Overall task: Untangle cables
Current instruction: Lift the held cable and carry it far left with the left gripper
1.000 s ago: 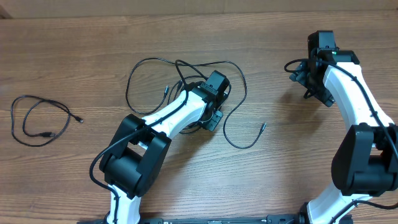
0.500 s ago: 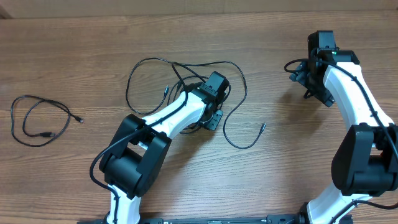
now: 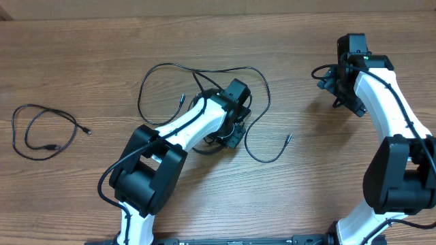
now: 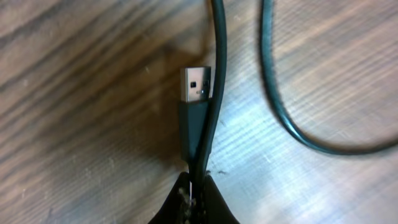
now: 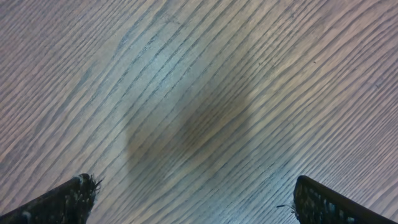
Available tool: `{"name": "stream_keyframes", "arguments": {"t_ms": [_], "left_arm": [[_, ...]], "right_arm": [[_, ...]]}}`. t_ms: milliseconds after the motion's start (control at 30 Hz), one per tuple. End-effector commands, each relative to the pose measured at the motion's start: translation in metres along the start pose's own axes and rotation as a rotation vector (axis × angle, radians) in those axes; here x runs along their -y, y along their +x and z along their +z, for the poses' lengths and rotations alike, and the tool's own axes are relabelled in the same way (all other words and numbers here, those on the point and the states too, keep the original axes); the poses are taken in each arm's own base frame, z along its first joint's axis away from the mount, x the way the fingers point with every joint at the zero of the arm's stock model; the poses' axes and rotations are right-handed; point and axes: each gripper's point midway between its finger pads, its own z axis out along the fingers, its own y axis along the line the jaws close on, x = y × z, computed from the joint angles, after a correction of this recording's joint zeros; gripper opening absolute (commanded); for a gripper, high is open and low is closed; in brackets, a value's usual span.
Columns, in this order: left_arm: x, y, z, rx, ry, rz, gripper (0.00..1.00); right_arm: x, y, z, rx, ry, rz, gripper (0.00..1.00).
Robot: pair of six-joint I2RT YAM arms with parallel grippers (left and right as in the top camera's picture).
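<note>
I need to lift my left gripper and move the cable to the left in the overhead view, then let it drop from up high onto the separate looped cable [image 3: 42, 113], because that one is clear of the tangle.
A loose tangle of thin black cables [image 3: 204, 75] lies mid-table, with a free plug end [image 3: 288, 138] to its right. My left gripper [image 3: 234, 136] sits on the tangle's near side, shut on a cable. In the left wrist view its fingertips [image 4: 180, 202] pinch a black cord [image 4: 216, 74] that runs beside a USB plug [image 4: 194, 87] held with it. A second cord [image 4: 280, 106] curves to the right. A separate cable [image 3: 42, 129] lies looped at the far left. My right gripper [image 3: 332, 85] is open and empty over bare wood [image 5: 193, 205].
The wooden table [image 3: 327, 177] carries nothing besides the cables. The left arm [image 3: 184, 129] lies across the tangle's near part and hides some cord. The right arm [image 3: 385, 102] stands along the right edge.
My left gripper has moved slightly toward the table's front, dragging the held cable; a small loop now shows beneath the arm. The right arm has not moved.
</note>
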Motion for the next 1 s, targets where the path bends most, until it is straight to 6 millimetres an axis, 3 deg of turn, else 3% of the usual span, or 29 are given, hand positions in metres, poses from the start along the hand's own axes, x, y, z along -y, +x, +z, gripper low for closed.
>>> {"name": "stream_keyframes", "arguments": {"t_ms": [0, 167, 433, 500, 533, 567, 600, 700, 967], "left_arm": [[0.014, -0.034, -0.036, 0.086, 0.048, 0.028, 0.04], [0.008, -0.063, -0.083, 0.173, -0.005, 0.027, 0.04], [-0.034, -0.104, -0.173, 0.373, -0.107, -0.065, 0.04], [-0.047, -0.109, -0.195, 0.419, -0.111, -0.110, 0.04], [-0.064, -0.112, -0.215, 0.461, -0.122, -0.163, 0.04], [-0.072, -0.112, -0.223, 0.478, -0.129, -0.195, 0.04], [-0.093, -0.110, -0.240, 0.510, -0.139, -0.267, 0.04], [-0.129, -0.102, -0.257, 0.537, -0.154, -0.374, 0.04], [-0.238, -0.046, -0.272, 0.534, -0.180, -0.782, 0.04]], "right_arm": [[0.001, -0.002, -0.003, 0.012, 0.002, 0.009, 1.00], [0.001, -0.002, -0.003, 0.012, 0.002, 0.009, 1.00], [0.001, -0.002, -0.003, 0.012, 0.002, 0.009, 1.00], [0.001, -0.002, -0.003, 0.012, 0.002, 0.009, 1.00], [0.001, -0.002, -0.003, 0.012, 0.002, 0.009, 1.00], [0.001, -0.002, -0.003, 0.012, 0.002, 0.009, 1.00], [0.001, -0.002, -0.003, 0.012, 0.002, 0.009, 1.00], [0.001, -0.002, -0.003, 0.012, 0.002, 0.009, 1.00], [0.001, -0.002, -0.003, 0.012, 0.002, 0.009, 1.00]]}}
